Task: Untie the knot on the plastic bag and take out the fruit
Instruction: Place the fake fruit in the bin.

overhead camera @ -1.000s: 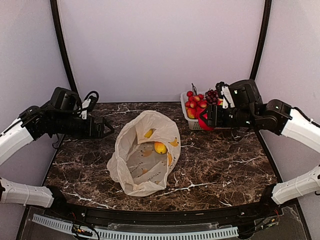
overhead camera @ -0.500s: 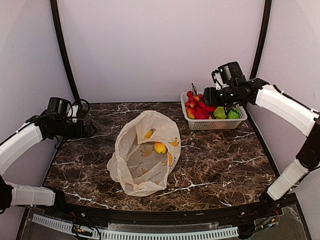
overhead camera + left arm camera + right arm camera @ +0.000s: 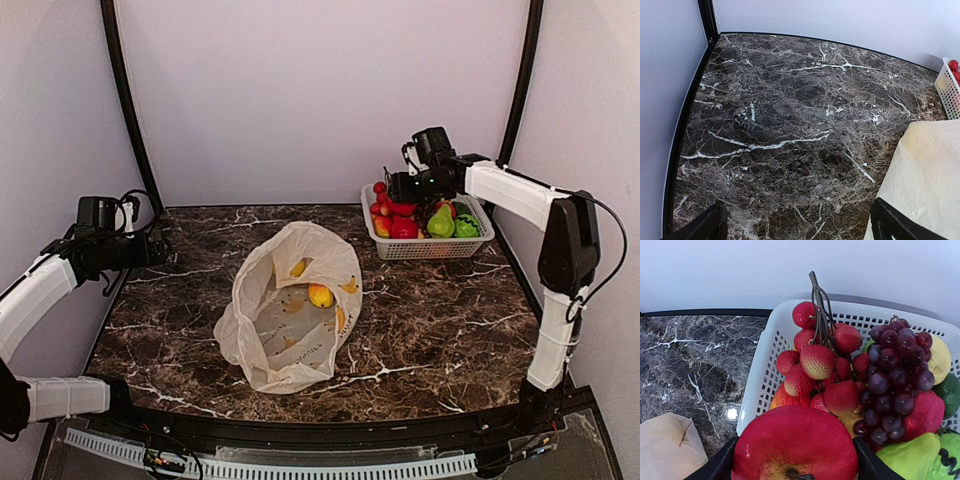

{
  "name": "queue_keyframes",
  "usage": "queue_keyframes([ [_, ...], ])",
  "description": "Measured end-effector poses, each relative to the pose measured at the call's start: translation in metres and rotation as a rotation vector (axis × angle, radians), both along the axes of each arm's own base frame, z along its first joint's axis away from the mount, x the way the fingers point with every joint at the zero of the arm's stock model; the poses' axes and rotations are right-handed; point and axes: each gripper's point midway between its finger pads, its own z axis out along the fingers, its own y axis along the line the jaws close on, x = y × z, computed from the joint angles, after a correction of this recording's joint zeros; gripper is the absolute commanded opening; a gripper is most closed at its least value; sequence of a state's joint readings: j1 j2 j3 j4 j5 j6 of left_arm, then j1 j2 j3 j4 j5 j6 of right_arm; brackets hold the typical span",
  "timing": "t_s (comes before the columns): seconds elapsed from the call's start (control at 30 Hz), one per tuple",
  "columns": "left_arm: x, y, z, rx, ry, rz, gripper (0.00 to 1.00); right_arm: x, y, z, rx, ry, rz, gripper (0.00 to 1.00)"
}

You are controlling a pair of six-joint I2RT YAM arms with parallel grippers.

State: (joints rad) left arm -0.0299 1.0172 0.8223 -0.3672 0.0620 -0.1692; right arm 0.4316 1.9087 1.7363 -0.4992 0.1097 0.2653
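Observation:
My right gripper moves down beside the red berry bunch (image 3: 817, 360) next and releases the red apple, since the white basket's end by the bag is below my gripper.
The plastic bag (image 3: 290, 300) lies in the middle of the table with its mouth open; no knot shows. A yellow fruit (image 3: 320, 295) lies inside it. My right gripper (image 3: 397, 190) is above the left end of the white basket (image 3: 480, 243). It is shut on a red apple (image 3: 795, 445) held between both fingers (image 3: 715, 465). Under it lie a red berry bunch (image 3: 817, 360), dark purple grapes (image 3: 895, 370), and green (image 3: 910, 455) and yellow (image 3: 940, 357) pieces. My left gripper (image 3: 158, 243) is open and empty, left of the bag (image 3: 925, 175).
The table is dark marble (image 3: 440, 320) with black posts at the back corners (image 3: 130, 130). The basket's corner shows at the right edge of the left wrist view (image 3: 950, 90). A corner of the bag shows in the right wrist view (image 3: 665, 445).
My right arm has swung back and left with the red apple, from in front of the basket to over its left end. My left arm has drawn back left, away from the bag.

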Motion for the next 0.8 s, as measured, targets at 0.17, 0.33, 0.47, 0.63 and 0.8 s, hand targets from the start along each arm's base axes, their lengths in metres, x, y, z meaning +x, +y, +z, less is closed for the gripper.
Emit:
queue_keyframes([
  [0.17, 0.0, 0.003, -0.001, 0.016, 0.003, 0.011, 0.99, 0.016, 0.009, -0.021, -0.021, 0.013, 0.019, 0.61],
  [0.33, 0.001, 0.004, -0.004, 0.019, 0.011, 0.013, 0.99, 0.024, 0.012, -0.034, -0.031, 0.017, 0.027, 0.61],
  [0.47, 0.001, 0.004, -0.005, 0.019, 0.013, 0.013, 0.99, 0.032, 0.016, -0.036, -0.037, 0.003, 0.035, 0.63],
  [0.63, 0.002, 0.004, -0.008, 0.019, 0.024, 0.012, 0.99, 0.04, 0.019, -0.045, -0.048, 0.004, 0.042, 0.65],
  [0.8, 0.002, 0.004, -0.008, 0.019, 0.026, 0.012, 0.99, 0.047, 0.018, -0.059, -0.072, 0.006, 0.035, 0.69],
])
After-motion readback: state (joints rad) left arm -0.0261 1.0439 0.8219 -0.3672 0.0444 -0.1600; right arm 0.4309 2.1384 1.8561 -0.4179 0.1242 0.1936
